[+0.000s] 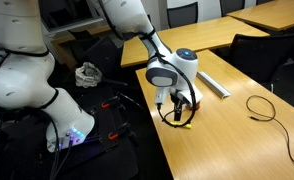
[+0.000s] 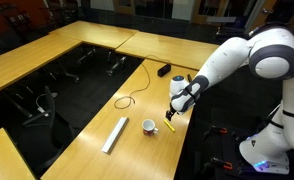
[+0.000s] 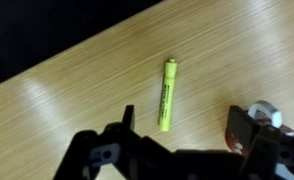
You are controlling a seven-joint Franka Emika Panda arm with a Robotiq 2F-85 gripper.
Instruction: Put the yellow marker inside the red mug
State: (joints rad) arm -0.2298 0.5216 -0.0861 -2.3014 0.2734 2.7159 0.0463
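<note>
The yellow marker's body (image 2: 170, 127) (image 3: 167, 100) lies flat below my gripper atop the table. Next, the gripper moves down onto it with a spread finger to each side.
The yellow marker (image 3: 167, 94) lies flat on the wooden table, just ahead of my gripper in the wrist view. It also shows in both exterior views (image 1: 187, 126) (image 2: 171, 124). My gripper (image 3: 182, 125) is open and empty, its two fingers spread wide, hovering a little above the marker (image 1: 173, 104) (image 2: 174, 108). The red mug (image 2: 148, 126) stands upright on the table beside the marker, its white inside showing. A pale round edge behind the right finger in the wrist view (image 3: 271, 113) seems to be the mug. In an exterior view the arm hides the mug.
A long grey flat bar (image 2: 116, 134) (image 1: 215, 85) lies on the table beyond the mug. A black cable (image 1: 262, 108) (image 2: 130, 99) loops on the tabletop. The table edge (image 1: 157, 135) is close to the marker. Black chairs stand below the tables.
</note>
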